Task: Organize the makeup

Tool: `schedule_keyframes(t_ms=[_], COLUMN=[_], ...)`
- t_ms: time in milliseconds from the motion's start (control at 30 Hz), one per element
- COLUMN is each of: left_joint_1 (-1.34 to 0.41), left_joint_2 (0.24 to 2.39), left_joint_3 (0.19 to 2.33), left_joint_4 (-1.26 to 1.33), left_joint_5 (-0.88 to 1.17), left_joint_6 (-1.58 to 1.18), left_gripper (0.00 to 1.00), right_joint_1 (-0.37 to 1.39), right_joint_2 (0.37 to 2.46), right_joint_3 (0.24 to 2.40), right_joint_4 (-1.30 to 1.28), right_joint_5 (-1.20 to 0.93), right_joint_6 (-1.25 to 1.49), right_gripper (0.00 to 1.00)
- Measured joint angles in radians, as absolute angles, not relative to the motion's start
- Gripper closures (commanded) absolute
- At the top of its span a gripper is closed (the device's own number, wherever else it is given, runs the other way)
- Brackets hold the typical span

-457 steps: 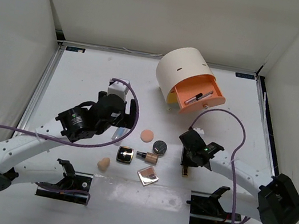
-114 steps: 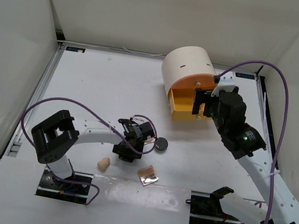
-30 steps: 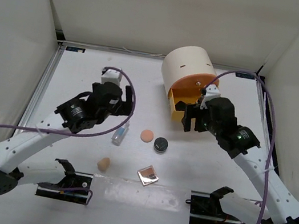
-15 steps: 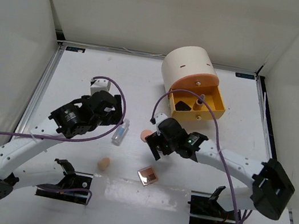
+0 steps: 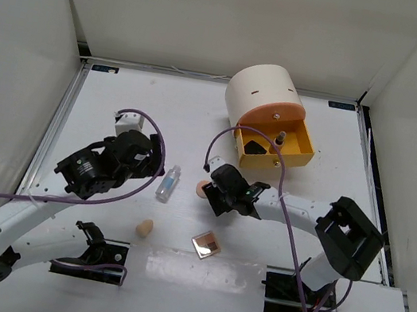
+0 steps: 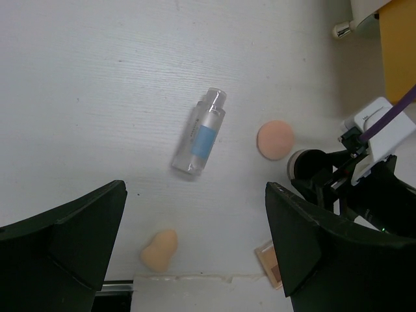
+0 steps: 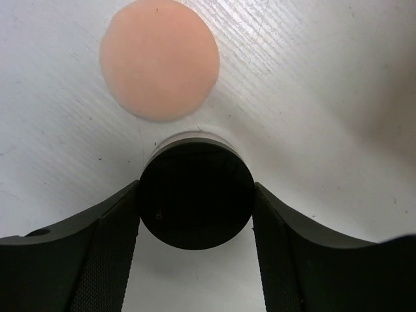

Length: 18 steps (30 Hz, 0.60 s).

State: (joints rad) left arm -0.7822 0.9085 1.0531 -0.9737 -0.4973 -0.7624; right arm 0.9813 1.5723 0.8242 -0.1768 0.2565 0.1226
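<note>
The robot next needs to lift its right gripper outward over the free corner of the drawer by the bottle, to the gripper's right in the top view, and let go of the compact.
My right gripper (image 5: 219, 194) is low over the table with its jaws against both sides of the round black compact (image 7: 195, 198), so it is shut on it. The peach round puff (image 7: 159, 58) lies just beyond the compact; in the top view (image 5: 201, 189) it peeks out at the gripper's left. My left gripper (image 5: 145, 163) is open and empty, raised to the left of the clear little bottle (image 5: 168, 184), which lies flat. The beige egg sponge (image 5: 145, 228) and a square mirrored compact (image 5: 206, 244) lie nearer the front.
The cream cylinder box (image 5: 264, 93) stands at the back right. Its yellow drawer (image 5: 295, 147) is pulled open, with a dark compact and a small bottle inside. The right arm's purple cable loops between the drawer and the gripper.
My right gripper has shifted left onto the black compact, and its arm has folded nearer. My left gripper has drawn back to the left, away from the bottle.
</note>
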Motion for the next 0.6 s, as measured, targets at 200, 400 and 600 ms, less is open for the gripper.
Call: schedule_keyframes(t_ms=[200, 400, 600], left_joint_1=[-0.782, -0.782, -0.781], left_joint_2=[0.898, 0.902, 0.948], left_joint_3=[1.042, 1.016, 0.987], left_joint_4=[-0.974, -0.957, -0.899], left_joint_5=[-0.501, -0.497, -0.447], left_joint_6=[-0.767, -0.748, -0.696], left_gripper=[0.02, 0.02, 0.02], right_joint_1=[0.982, 0.991, 0.957], right_joint_2=[1.565, 1.397, 1.151], right_joint_3=[0.832, 0.931, 1.084], right_joint_4=[-0.202, -0.350, -0.356], right_joint_5=[0.273, 0.290, 0.382], right_joint_6=[0.130, 0.139, 0.103], right_gripper=[0.82, 0.79, 0.77])
